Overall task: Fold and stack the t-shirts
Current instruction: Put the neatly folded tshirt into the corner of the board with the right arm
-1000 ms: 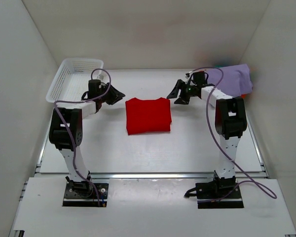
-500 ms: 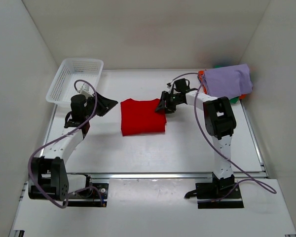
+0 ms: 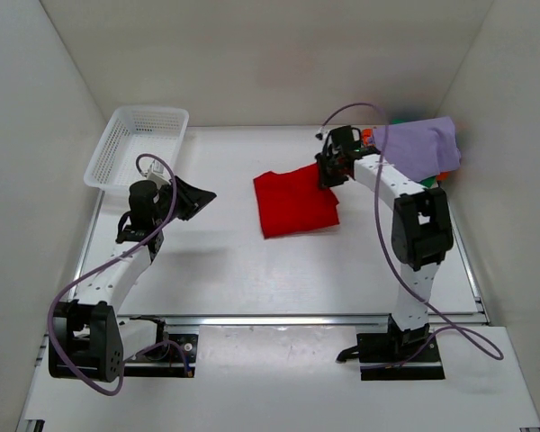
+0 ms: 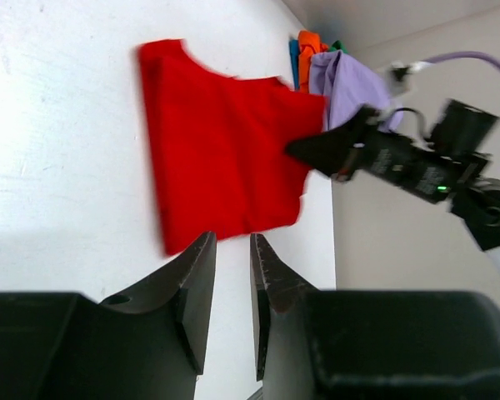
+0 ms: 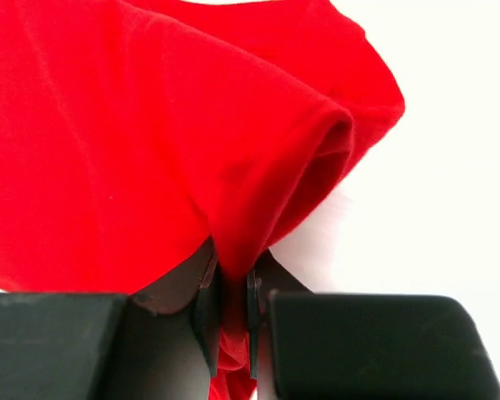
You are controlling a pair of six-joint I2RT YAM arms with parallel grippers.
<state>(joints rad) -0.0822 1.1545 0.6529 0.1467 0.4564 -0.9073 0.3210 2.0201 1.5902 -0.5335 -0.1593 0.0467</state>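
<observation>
Next, my right gripper lifts the red t-shirt (image 3: 295,203) and carries it outward over the far corner of the lavender-topped stack.
A folded bright red t-shirt (image 3: 295,203) lies skewed on the white table, right of centre. My right gripper (image 3: 328,171) is shut on its far right corner, and in the right wrist view the red cloth (image 5: 192,142) bunches up and runs down between the fingers of that gripper (image 5: 233,271). My left gripper (image 3: 201,194) hovers left of the shirt, apart from it. Seen from its wrist, this gripper (image 4: 232,237) has a narrow empty gap between its jaws, with the red t-shirt (image 4: 225,142) beyond. A lavender t-shirt (image 3: 423,148) tops a stack at the back right.
A white mesh basket (image 3: 108,148) stands at the back left. Orange cloth (image 3: 367,137) and a bit of green show under the lavender shirt; the left wrist view shows the same stack's orange edge (image 4: 308,43). White walls enclose the table.
My right gripper closed on the red shirt's corner and pulled it right and toward the back, turning it askew. The left arm drew back to the left, its jaws opening.
</observation>
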